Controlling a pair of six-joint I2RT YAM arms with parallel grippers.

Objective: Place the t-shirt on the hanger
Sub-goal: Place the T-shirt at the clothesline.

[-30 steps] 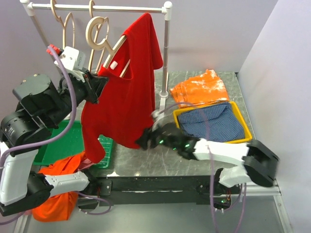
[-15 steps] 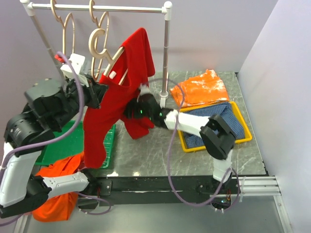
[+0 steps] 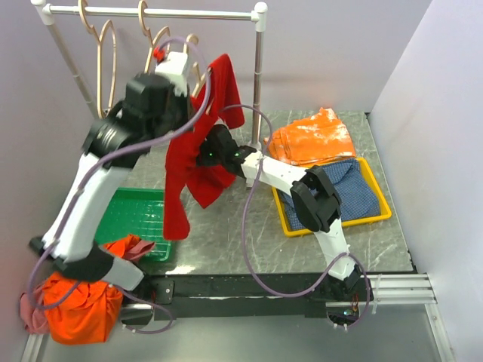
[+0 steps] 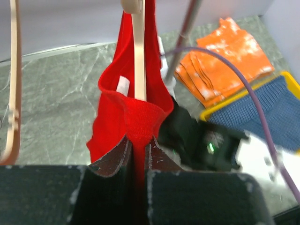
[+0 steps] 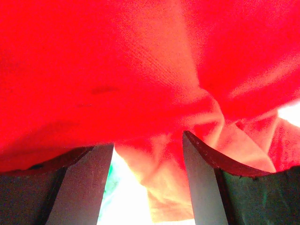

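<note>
My left gripper moves outward toward the white rack bar's bare part (image 3: pixel 199 13) next, then releases the t-shirt collar's edge, since the draped hanger still hangs short of that part.
The red t-shirt (image 3: pixel 179 188) hangs in the air below the rack, draped over the pale wooden hanger (image 3: pixel 204 87). In the left wrist view the hanger's arm (image 4: pixel 139 61) runs down inside the collar of the t-shirt (image 4: pixel 122 112). My left gripper (image 4: pixel 139 143) is shut on the collar's edge; in the top view the left gripper (image 3: pixel 190 113) is raised high near the rail. My right gripper (image 3: pixel 205 151) presses into the shirt's middle from the right. In the right wrist view red t-shirt fabric (image 5: pixel 140 61) fills the frame, and the right gripper (image 5: pixel 147 154) is open with loose folds between its fingers.
The white rack rail (image 3: pixel 151 13) carries two other wooden hangers (image 3: pixel 106 60); its right post (image 3: pixel 258 75) stands just behind the shirt. An orange garment (image 3: pixel 313 136) and a yellow tray (image 3: pixel 381 213) with a blue cloth (image 3: pixel 355 188) lie right. A green tray (image 3: pixel 136 219) lies left.
My left arm has come down and swung right toward the rail, carrying the shirt and hanger. The right gripper has moved from the shirt's lower hem up into its middle.
</note>
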